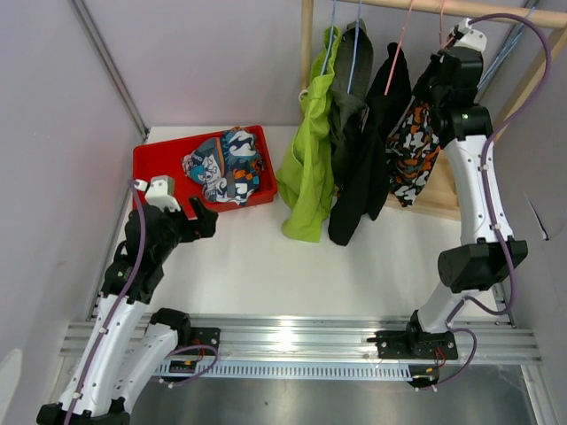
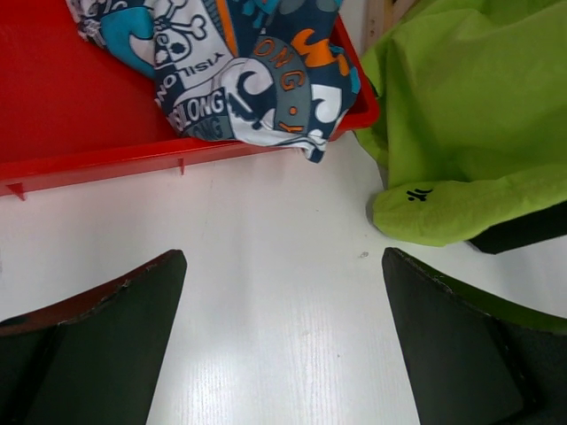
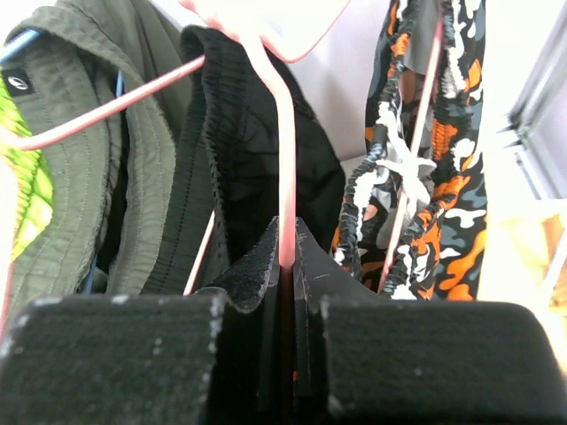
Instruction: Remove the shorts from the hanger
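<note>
I need to swing my left gripper across past the black shorts next, onto the patterned shorts' lower hem (image 1: pixel 407 197), which hangs free to the gripper's right in the top view.
Four shorts hang on a wooden rail (image 1: pixel 461 9): lime green (image 1: pixel 306 168), grey-olive (image 1: pixel 348 97), black (image 1: pixel 368 168) and orange-black-white patterned (image 1: pixel 415 155). My right gripper (image 1: pixel 434 78) is up between the black and patterned pairs. In the right wrist view it is shut (image 3: pixel 286 252) on the thin wire of a pink hanger (image 3: pixel 282 133) that carries the patterned shorts (image 3: pixel 239 150). A second pink hanger (image 3: pixel 423 133) holds the black shorts. My left gripper (image 1: pixel 204 221) (image 2: pixel 283 336) is open, low over the white table, holding nothing.
A red bin (image 1: pixel 151 164) (image 2: pixel 80 97) at the back left holds teal-orange-white patterned shorts (image 1: pixel 221 164) (image 2: pixel 248 71). The lime green hem (image 2: pixel 469 115) drapes onto the table right of the bin. The rack's wooden post (image 1: pixel 306 44) and base (image 1: pixel 438 199) stand at the back.
</note>
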Available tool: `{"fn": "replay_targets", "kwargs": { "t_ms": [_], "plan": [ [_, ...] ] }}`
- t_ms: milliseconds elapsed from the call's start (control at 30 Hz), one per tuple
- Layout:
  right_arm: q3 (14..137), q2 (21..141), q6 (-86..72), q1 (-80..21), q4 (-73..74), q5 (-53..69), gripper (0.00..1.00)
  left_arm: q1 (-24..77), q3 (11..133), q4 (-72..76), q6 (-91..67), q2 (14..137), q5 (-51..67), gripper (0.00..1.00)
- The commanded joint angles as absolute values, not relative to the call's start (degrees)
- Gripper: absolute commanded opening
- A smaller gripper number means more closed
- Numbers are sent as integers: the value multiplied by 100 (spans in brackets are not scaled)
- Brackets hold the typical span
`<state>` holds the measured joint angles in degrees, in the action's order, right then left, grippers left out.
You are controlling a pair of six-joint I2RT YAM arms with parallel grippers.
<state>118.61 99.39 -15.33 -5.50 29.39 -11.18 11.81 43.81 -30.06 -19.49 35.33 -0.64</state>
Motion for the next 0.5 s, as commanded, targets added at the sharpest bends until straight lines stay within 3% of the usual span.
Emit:
{"fn": "replay_targets", "kwargs": {
  "t_ms": [0,300,467],
  "plan": [
    [12006,9115,-1213,-536,2584,-1459,0,1309,4307,-2699,-1855,3437,491,100],
    [12129,8272,-1274,-343,2847,-1354,0,2179,4675,-2277,-1617,3471,721,99],
    [11445,7639,-1564,-369,2892,-1187,0,3452,5543,-1768,-1687,3893,1010,100]
  ]
}}
